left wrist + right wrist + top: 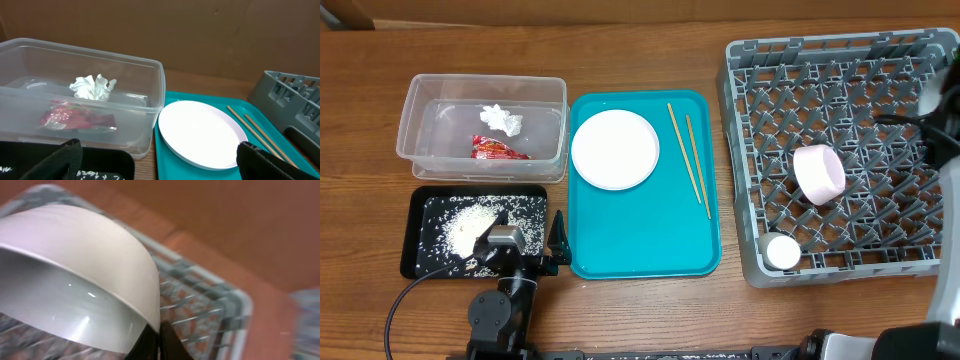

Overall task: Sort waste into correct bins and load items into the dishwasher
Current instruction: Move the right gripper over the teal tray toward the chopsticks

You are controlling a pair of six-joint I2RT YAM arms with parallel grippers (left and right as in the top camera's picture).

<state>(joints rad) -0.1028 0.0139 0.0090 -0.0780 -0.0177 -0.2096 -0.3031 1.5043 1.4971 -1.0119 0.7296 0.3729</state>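
My right gripper goes down toward the left in the overhead view next and lets go there, since the dishwasher's free wires [873, 170] beside the racked bowl lie below it.
The clear tub [420, 150] holds the white tissue wad [501, 119] and the red wrapper [496, 149]; both also show in the left wrist view, tissue [92, 87] and wrapper [75, 118]. The black tray [420, 205] holds rice grains [470, 228]. My left gripper [520, 250] is open and empty over the black tray's right end [160, 165]. The large plate [615, 149] and two chopsticks [688, 155] lie on the teal tray. The grey rack [745, 150] holds a bowl on its side [818, 172] and a small cup [782, 251]. My right gripper [157, 335] is shut on the rim of a white bowl [75, 280] above the rack.
The teal tray [640, 240] sits between the bins and the rack. The right arm [940, 130] hangs over the rack's right side. Bare wooden table runs along the front and back edges.
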